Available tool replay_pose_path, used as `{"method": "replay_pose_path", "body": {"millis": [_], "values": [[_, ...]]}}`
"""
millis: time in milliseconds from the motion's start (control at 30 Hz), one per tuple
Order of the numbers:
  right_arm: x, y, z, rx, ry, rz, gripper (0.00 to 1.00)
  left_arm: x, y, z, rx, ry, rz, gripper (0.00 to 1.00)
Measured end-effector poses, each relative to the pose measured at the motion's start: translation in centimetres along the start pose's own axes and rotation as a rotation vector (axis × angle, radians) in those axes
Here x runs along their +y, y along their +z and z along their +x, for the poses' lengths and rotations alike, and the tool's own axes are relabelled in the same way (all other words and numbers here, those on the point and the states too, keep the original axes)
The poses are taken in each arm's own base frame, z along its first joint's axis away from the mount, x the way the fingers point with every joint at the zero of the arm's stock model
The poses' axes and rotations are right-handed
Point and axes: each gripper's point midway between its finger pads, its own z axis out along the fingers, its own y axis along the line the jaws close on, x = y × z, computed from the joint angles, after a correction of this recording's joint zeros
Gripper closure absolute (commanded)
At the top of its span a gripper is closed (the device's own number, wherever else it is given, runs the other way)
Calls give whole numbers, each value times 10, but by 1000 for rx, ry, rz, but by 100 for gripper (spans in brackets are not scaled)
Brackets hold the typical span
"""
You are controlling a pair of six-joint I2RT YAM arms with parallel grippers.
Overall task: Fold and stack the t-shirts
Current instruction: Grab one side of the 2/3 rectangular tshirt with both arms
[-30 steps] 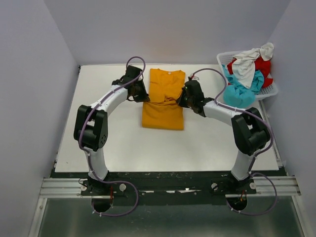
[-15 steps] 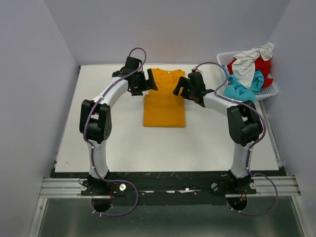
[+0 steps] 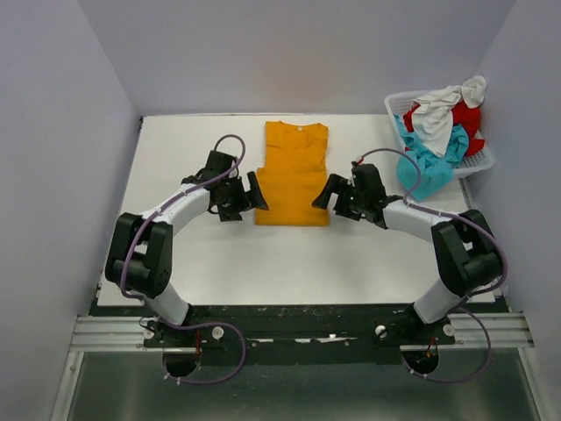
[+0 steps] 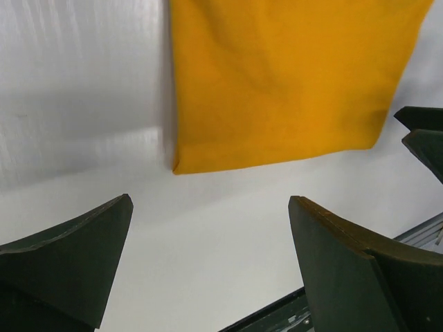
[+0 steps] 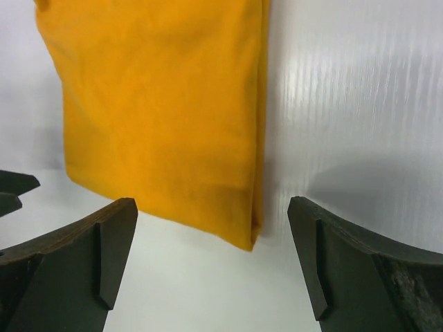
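My left gripper will next go down onto the shirt's near corner (image 3: 259, 223) (image 4: 181, 165) beside it and close, because only bare table is between its open fingers and the hem is just beyond.
A mustard-orange t-shirt (image 3: 293, 174) lies flat on the white table as a long folded rectangle, collar at the far end. My left gripper (image 3: 254, 191) stands open just off its near left corner, holding nothing. On the other side my right gripper (image 3: 325, 193) is open too, beside the near right corner. The left wrist view shows the shirt's near hem (image 4: 291, 76) beyond my left gripper (image 4: 211, 204), with bare table between the fingers. In the right wrist view the folded corner (image 5: 159, 104) sits just ahead of my right gripper (image 5: 211, 204). Turquoise (image 3: 427, 165), red (image 3: 470, 114) and white (image 3: 438, 116) t-shirts are heaped in the basket.
The white lattice basket (image 3: 397, 103) stands at the table's far right corner, with the turquoise shirt spilling over its near side. Grey walls close in the left, back and right. A metal rail (image 3: 298, 329) runs along the near edge by the arm bases.
Both grippers have opened and let go of the orange shirt. They first moved toward the collar end, then drew back to the near corners. The shirt now lies flat.
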Motion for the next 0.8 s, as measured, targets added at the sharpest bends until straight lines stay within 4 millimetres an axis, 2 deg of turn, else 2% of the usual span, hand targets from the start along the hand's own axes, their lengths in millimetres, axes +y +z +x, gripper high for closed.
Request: {"method": "replay_pose_path", "body": {"millis": [100,167,300,467,533,600,633,800], "values": [[-9,0,26,68,42,-5,6,14,12,18,53,-36,-23,11],[-9,1,34,93,63,-13,9,18,20,21,69,-53,-30,23],[-5,4,32,87,91,-29,15,21,35,23,91,-79,-23,46],[-7,7,34,91,114,-27,24,24,48,27,116,-112,-14,71],[-7,8,35,92,120,-27,27,23,52,28,124,-121,-4,77],[-8,9,36,94,124,-25,29,23,55,29,130,-131,-1,95],[-8,9,37,94,126,-25,30,23,56,29,133,-135,2,100],[-13,9,37,83,134,-7,39,23,60,31,145,-142,12,100]]}}
